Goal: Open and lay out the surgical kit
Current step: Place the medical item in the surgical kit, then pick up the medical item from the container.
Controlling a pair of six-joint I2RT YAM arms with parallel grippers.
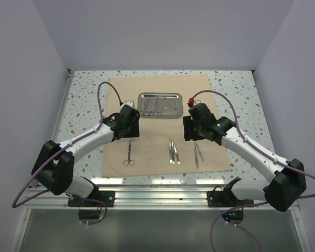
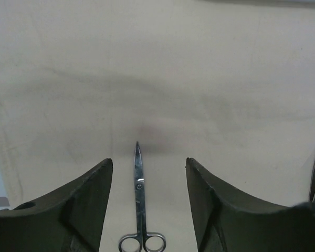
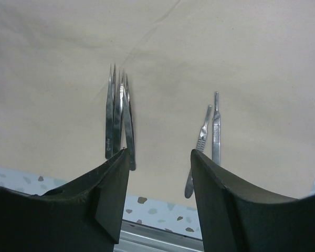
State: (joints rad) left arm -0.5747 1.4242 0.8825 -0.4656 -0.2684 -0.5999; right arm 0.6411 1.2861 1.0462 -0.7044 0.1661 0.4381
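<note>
The left gripper moves outward and down onto the far half of the tray's nearest instrument (image 1: 147, 101) next, as the instrument lies outward of and below it.
The tan cloth wrap (image 1: 163, 86) lies spread flat on the table. The steel tray (image 1: 158, 105) sits on its far middle with several thin instruments inside. Scissors (image 1: 129, 154) lie on the cloth at near left, and also show in the left wrist view (image 2: 140, 202). Tweezers (image 1: 173, 151) lie near the middle and show in the right wrist view (image 3: 117, 113). Two thin handles (image 1: 197, 154) lie at near right and show there too (image 3: 209, 137). My left gripper (image 2: 149, 165) is open and empty above the scissors. My right gripper (image 3: 160, 155) is open and empty above the cloth's middle right.
The speckled table (image 1: 247, 94) borders the cloth on all sides. A small red object (image 1: 191, 101) sits by the right gripper's wrist. A metal rail (image 1: 157, 198) runs along the near edge. White walls enclose the back and sides.
</note>
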